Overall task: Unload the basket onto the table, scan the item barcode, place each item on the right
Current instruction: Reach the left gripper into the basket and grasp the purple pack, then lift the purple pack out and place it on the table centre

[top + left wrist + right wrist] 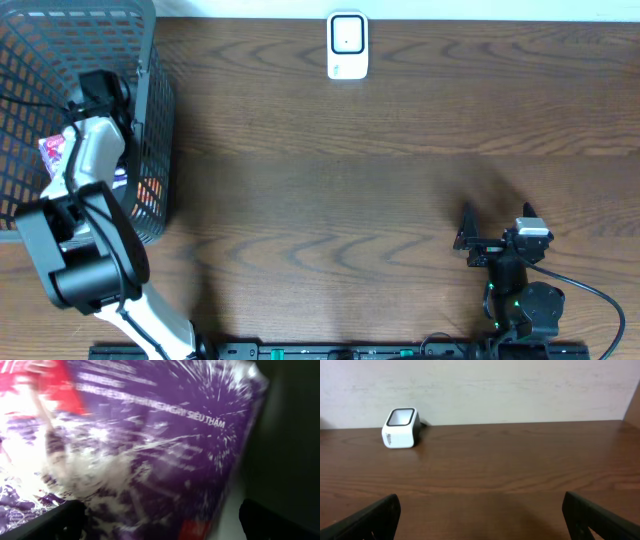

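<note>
The purple packet is already between the fingers of my left gripper, so that gripper will next stay low in the basket and close on the packet's side by the small red patch.
The item is a purple packet [165,445] with white splashes and a red corner, and it fills the left wrist view, blurred. My left gripper [160,525] is open right over it, one dark finger [60,522] on each side, not closed on it. In the overhead view the left arm reaches down into the black mesh basket [150,120], where a pink and white packet [52,152] shows beside the left gripper [97,95]. The white barcode scanner [348,45] stands at the table's far edge. My right gripper [497,215] is open and holds nothing, low over the table [480,475] at the near right.
The basket takes up the far left corner, and its walls surround my left wrist. From the right wrist the scanner [400,427] sits far left against a pale wall. Bare wood lies between the scanner and my right gripper [480,515].
</note>
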Tool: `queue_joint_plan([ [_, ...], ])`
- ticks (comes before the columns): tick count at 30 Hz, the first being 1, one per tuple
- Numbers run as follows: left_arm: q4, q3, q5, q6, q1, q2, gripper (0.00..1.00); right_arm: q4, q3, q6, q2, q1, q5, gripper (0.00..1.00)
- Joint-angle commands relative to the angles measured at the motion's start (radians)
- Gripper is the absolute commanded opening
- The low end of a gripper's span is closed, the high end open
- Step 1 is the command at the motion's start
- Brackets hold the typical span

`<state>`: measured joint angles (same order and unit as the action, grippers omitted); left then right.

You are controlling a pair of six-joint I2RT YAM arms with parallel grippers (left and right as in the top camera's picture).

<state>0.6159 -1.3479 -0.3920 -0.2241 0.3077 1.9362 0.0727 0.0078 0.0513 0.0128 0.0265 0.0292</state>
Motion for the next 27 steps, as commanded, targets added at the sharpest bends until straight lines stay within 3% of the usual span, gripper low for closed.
queue_joint_plan([
  [1, 0.011, 0.014, -0.050, 0.010, 0.005, 0.016, 0.76, 0.005, -0.001, -0.008, -0.004, -0.015, -0.001, 0.99],
  [2, 0.011, 0.014, -0.050, 0.010, 0.005, 0.013, 0.52, 0.005, -0.001, -0.008, -0.004, -0.015, -0.001, 0.99],
  [3, 0.012, 0.014, -0.050, 0.010, 0.005, 0.010, 0.39, 0.005, -0.001, -0.008, -0.004, -0.015, -0.001, 0.99],
  [8, 0.011, 0.009, -0.050, -0.013, 0.005, -0.055, 0.08, 0.005, -0.001, -0.008, -0.004, -0.015, -0.001, 0.99],
  [16, -0.039, -0.030, -0.020, -0.150, 0.005, -0.364, 0.07, 0.005, -0.001, -0.008, -0.004, -0.015, -0.001, 0.99],
  [22, -0.131, -0.030, 0.297, -0.158, 0.005, -0.639, 0.07, 0.005, -0.001, -0.008, -0.004, -0.015, -0.001, 0.99],
  [27, -0.178, -0.030, 0.469, -0.276, -0.045, -0.823, 0.07, 0.005, -0.001, -0.008, -0.004, -0.015, -0.001, 0.99],
])
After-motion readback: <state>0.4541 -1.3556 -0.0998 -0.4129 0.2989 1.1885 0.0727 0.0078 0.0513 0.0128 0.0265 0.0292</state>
